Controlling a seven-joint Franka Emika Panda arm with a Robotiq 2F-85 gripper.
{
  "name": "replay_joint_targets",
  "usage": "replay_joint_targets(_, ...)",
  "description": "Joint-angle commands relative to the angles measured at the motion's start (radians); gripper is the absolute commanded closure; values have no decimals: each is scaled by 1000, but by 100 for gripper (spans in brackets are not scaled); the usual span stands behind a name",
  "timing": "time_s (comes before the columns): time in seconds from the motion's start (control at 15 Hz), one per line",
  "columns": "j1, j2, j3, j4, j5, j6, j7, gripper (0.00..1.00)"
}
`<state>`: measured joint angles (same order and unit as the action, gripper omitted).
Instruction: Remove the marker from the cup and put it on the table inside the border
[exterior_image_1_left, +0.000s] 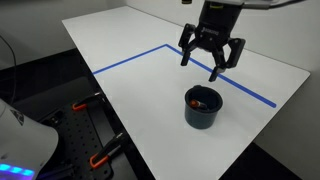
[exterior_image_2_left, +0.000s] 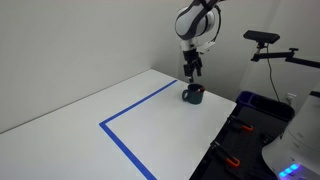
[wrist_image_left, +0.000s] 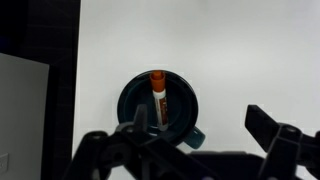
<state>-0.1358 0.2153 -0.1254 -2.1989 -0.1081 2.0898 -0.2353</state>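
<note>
The marker's white body (wrist_image_left: 160, 106) is below my open gripper and to its left in the wrist view, so I will move there and lower my fingers around it.
A dark blue cup (exterior_image_1_left: 203, 108) stands on the white table, inside the blue tape border (exterior_image_1_left: 130, 60), and shows in both exterior views (exterior_image_2_left: 192, 95). An orange and white marker (wrist_image_left: 157, 98) leans inside the cup (wrist_image_left: 135, 95); its orange tip shows at the rim in an exterior view (exterior_image_1_left: 199, 102). My gripper (exterior_image_1_left: 212, 62) hangs open and empty above the cup, fingers spread and pointing down. It appears small above the cup in an exterior view (exterior_image_2_left: 192, 70). In the wrist view the jaws (wrist_image_left: 195, 135) frame the cup's lower side.
Blue tape (exterior_image_2_left: 130, 125) marks a rectangular border on the white table (exterior_image_1_left: 150, 100). Red-handled clamps (exterior_image_1_left: 95, 160) sit on dark frames beside the table edge. A camera on a stand (exterior_image_2_left: 262, 38) stands off the table's far side. A white wall lies behind.
</note>
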Motion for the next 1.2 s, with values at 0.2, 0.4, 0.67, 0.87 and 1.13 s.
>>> replay_joint_targets(0.2, -36, 129, -1, 91, -8, 7, -17, 0)
replay_joint_targets(0.4, -44, 168, 0, 116, -6, 5, -18, 34)
replay_joint_targets(0.67, -53, 204, 0, 140, -5, 0, -17, 51)
replay_joint_targets(0.87, -59, 223, 1, 152, -4, -1, -17, 52)
replay_joint_targets(1.13, -65, 247, 2, 166, -1, -4, -17, 38)
